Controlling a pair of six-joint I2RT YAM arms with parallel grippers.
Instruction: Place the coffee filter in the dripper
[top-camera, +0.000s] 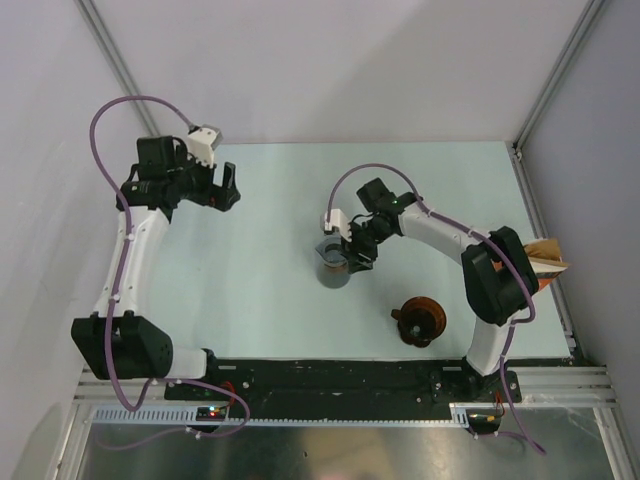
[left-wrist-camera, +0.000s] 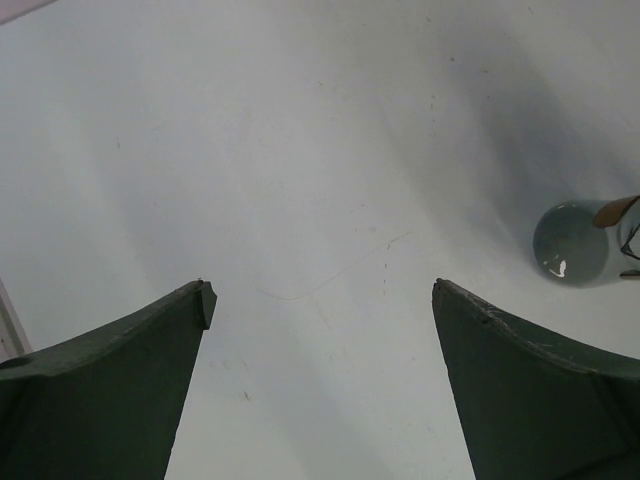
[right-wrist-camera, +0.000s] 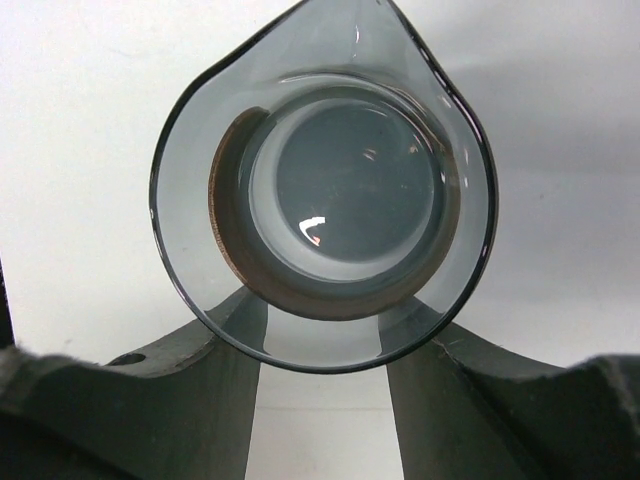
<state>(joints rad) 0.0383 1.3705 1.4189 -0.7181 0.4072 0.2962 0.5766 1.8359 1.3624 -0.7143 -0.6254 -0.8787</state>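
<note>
Next, my left gripper moves back, to the right in the top view, and down around the dripper's handle, as it juts out beyond the dripper's rim.
The dripper, a dark reddish-brown cone, stands near the front of the table, right of centre. A grey glass beaker stands left of it and farther back. Looking down into the beaker, I see a tan-brown curved band low around its inside that looks like the coffee filter. A tan tip shows at the beaker's rim. My right gripper is at the beaker, jaws apart, fingers showing through the glass. I cannot tell whether they touch it. My left gripper hangs open over bare table at the far left.
An orange-brown printed bag lies at the table's right edge, behind the right arm's elbow. Grey walls and aluminium posts close in the back and sides. The beaker shows at the right of the left wrist view.
</note>
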